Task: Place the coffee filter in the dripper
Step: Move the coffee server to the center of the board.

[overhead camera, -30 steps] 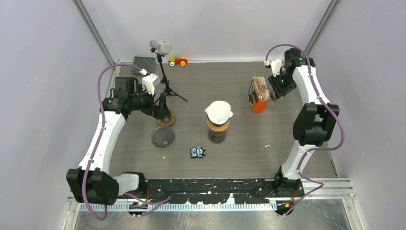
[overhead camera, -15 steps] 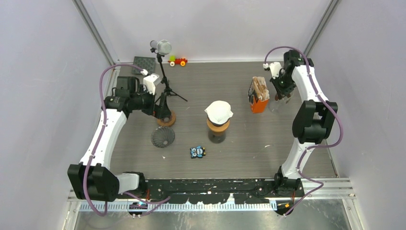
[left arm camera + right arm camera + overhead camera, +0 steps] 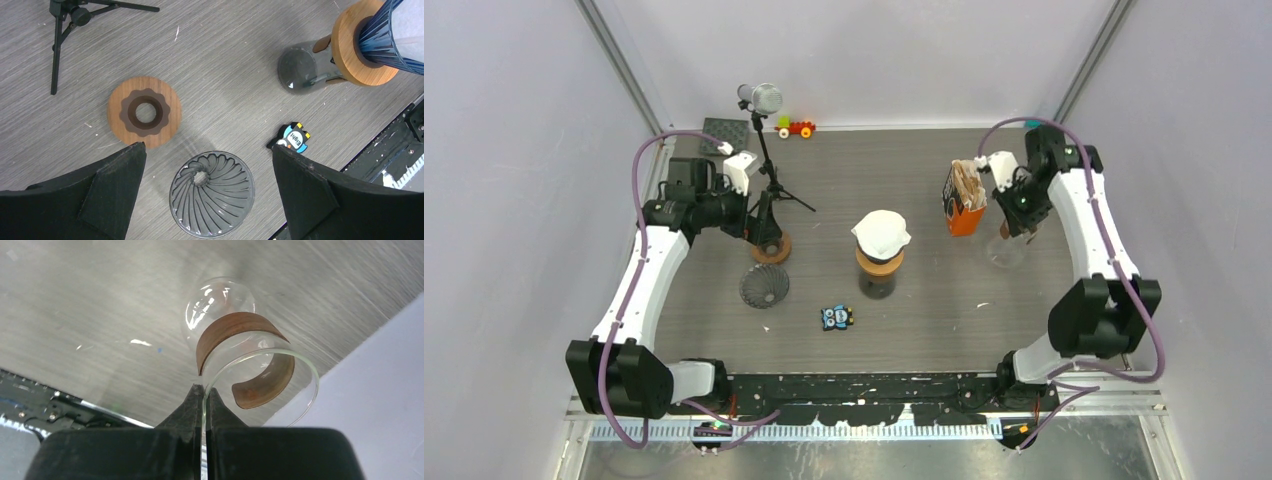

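Next, the right gripper carries the carafe toward the dark glass vessel, onto the bare table on the orange holder's near side, and releases the carafe's rim.
A white coffee filter (image 3: pixel 882 232) sits in a blue ribbed dripper (image 3: pixel 380 35) with a wooden collar, on a dark glass vessel at the table's middle. A second dripper (image 3: pixel 212 194), grey and ribbed, lies mouth-up on the table (image 3: pixel 924 300) directly under my left gripper (image 3: pixel 206 150), which is open and empty. More brown filters stand in an orange holder (image 3: pixel 965 195). My right gripper (image 3: pixel 205 389) is shut on the rim of a clear glass carafe (image 3: pixel 220 305) with a brown collar, right of the holder.
A wooden ring (image 3: pixel 145 112) lies beside the grey dripper, under a microphone tripod (image 3: pixel 769 180). A small owl toy (image 3: pixel 836 317) lies near the front. A toy car (image 3: pixel 796 128) and a dark pad (image 3: pixel 724 133) sit at the back wall.
My right gripper has shut on the glass carafe's rim and carried it from the right side of the orange holder toward the front. The left arm has stayed put.
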